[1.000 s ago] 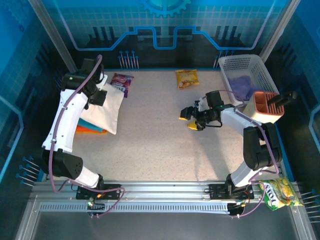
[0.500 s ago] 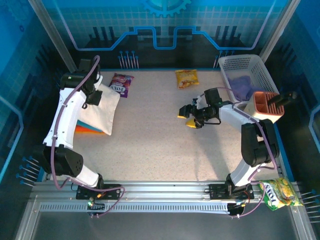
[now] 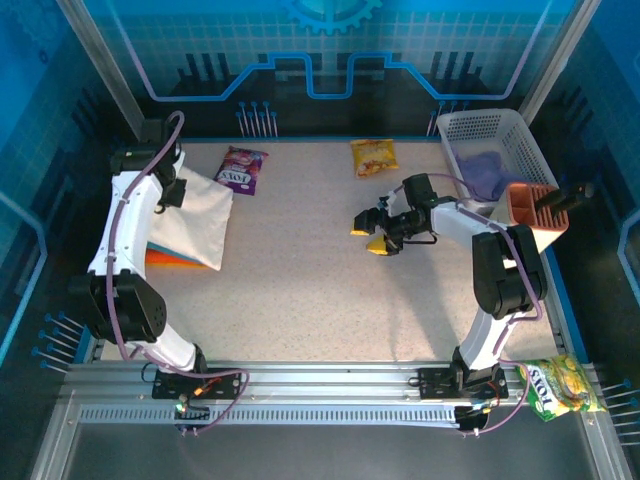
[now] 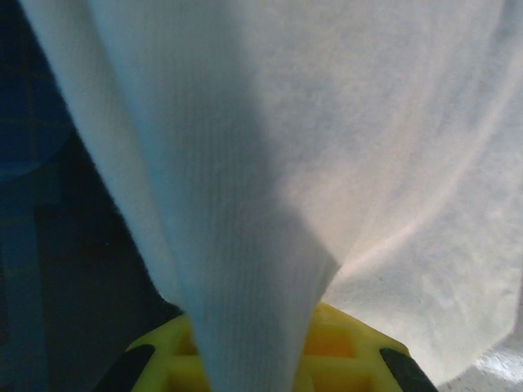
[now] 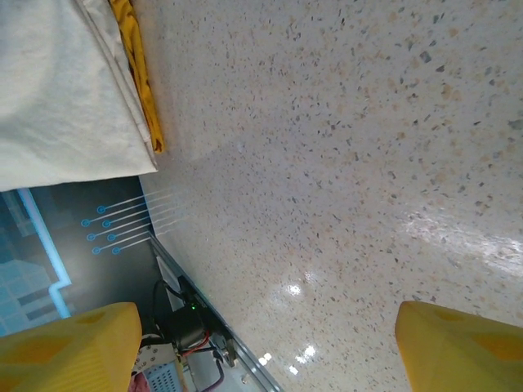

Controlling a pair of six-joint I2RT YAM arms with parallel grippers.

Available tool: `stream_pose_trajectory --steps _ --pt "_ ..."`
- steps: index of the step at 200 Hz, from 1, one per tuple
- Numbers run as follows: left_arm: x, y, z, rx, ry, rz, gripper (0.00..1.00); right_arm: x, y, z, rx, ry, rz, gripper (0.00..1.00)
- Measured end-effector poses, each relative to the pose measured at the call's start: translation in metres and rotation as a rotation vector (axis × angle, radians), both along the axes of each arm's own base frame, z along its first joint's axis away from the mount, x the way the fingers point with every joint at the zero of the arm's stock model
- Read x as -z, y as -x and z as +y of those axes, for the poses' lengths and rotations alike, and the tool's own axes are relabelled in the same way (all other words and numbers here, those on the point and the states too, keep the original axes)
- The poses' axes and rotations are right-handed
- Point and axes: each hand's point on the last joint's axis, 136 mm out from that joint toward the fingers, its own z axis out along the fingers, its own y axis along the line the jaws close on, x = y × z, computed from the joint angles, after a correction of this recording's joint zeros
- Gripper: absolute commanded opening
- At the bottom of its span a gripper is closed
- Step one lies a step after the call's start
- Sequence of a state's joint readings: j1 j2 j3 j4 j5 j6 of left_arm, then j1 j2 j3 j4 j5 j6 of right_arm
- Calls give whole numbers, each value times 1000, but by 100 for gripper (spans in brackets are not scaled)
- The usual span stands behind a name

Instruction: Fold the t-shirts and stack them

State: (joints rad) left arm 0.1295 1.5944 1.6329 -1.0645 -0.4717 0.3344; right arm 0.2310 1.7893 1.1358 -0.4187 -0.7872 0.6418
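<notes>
My left gripper still holds the white t-shirt's edge raised above the orange t-shirt (image 3: 172, 260), so next it will go down onto the stack's far end and release it.
The white t-shirt (image 3: 197, 212) lies folded at the table's left side, on top of the orange t-shirt (image 3: 172, 260) and a teal one (image 3: 157, 243) whose edges peek out below it. My left gripper (image 3: 166, 192) is shut on the white t-shirt's far left edge. In the left wrist view the white cloth (image 4: 327, 147) rises out of the yellow jaws of that gripper (image 4: 253, 359). Over the middle of the table my right gripper (image 3: 372, 232) hovers open and empty. Its wrist view shows bare table between the gripper's (image 5: 261, 351) fingers, with the white t-shirt (image 5: 57, 90) and the orange edge (image 5: 139, 73) at the top left.
A purple snack packet (image 3: 241, 167) and a yellow one (image 3: 374, 157) lie near the back edge. A white basket (image 3: 495, 150) holding purple cloth (image 3: 485, 175) stands back right, beside an orange holder (image 3: 533, 210). Another packet (image 3: 560, 388) lies off the front right corner.
My left gripper has drawn back toward the far left, pulling the white t-shirt along over the stack. My right gripper has drifted slightly left and away, still open.
</notes>
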Motion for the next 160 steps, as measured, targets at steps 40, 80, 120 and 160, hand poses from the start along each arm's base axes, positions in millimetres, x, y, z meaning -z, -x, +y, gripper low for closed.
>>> stream_pose_trajectory --steps 40,80,120,160 --pt "15 -11 25 -34 -30 -17 0 0 2 2 -16 -1 -8 82" --pt "37 -18 47 -77 -40 -2 0 0 5 6 -28 -1 -9 82" --pt "51 -25 59 -104 -51 0 0 -1 8 10 -43 -4 -10 82" --pt "77 -27 77 -155 -80 57 0 -1 8 11 -46 -4 -13 82"
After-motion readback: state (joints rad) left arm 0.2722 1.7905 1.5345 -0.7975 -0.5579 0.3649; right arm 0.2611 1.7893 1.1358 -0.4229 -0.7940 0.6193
